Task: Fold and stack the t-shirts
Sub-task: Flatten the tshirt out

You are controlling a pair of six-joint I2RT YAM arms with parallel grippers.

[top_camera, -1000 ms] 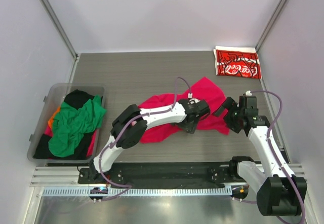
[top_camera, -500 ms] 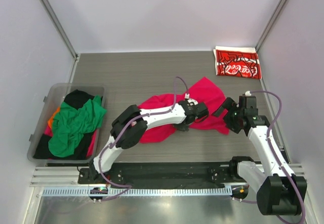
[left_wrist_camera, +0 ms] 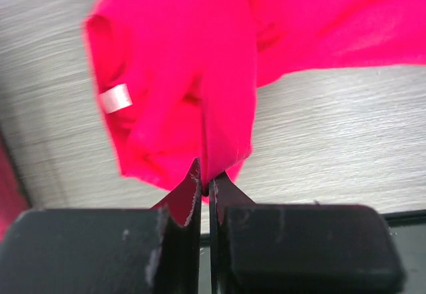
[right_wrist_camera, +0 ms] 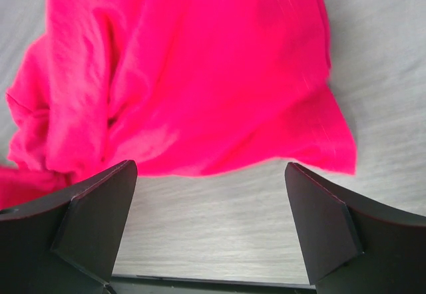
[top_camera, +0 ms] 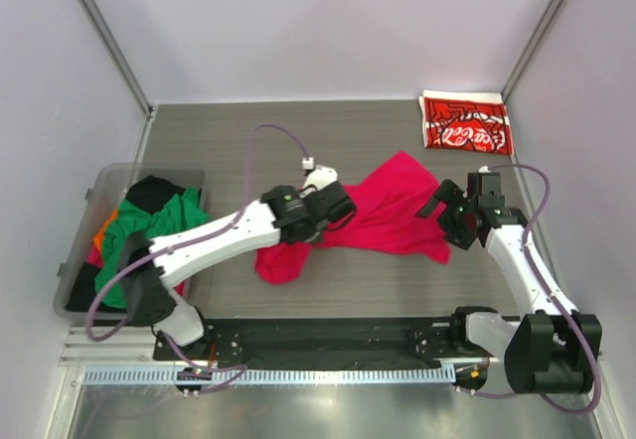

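Note:
The t-shirt's far corner (top_camera: 402, 157) is outward and below my right gripper and sticks out onto bare table. My right gripper will reach outward and down next and close on that corner.
The crimson-pink t-shirt (top_camera: 397, 206) lies crumpled on the table's middle right. My left gripper (top_camera: 338, 211) is shut on a fold of its left part and holds it raised. In the left wrist view the cloth (left_wrist_camera: 186, 74) hangs bunched from the pinched jaws (left_wrist_camera: 206, 182), with a white label (left_wrist_camera: 114, 99) showing. My right gripper (top_camera: 444, 222) stands open just right of the shirt's right corner, touching nothing. The right wrist view shows the shirt's hem (right_wrist_camera: 200, 94) beyond the wide fingers (right_wrist_camera: 210, 221), with bare table between them. A folded red Coca-Cola t-shirt (top_camera: 465, 124) lies at the back right.
A clear plastic bin (top_camera: 109, 171) at the left edge holds a heap with a green t-shirt (top_camera: 149, 240) over black, orange and red cloth. Grey walls enclose the table on three sides. A black rail (top_camera: 328, 345) runs along the near edge.
The left gripper shut on the pink shirt and pulled back to the left, lifting and dragging that part with it. The right gripper shifted slightly and stayed open.

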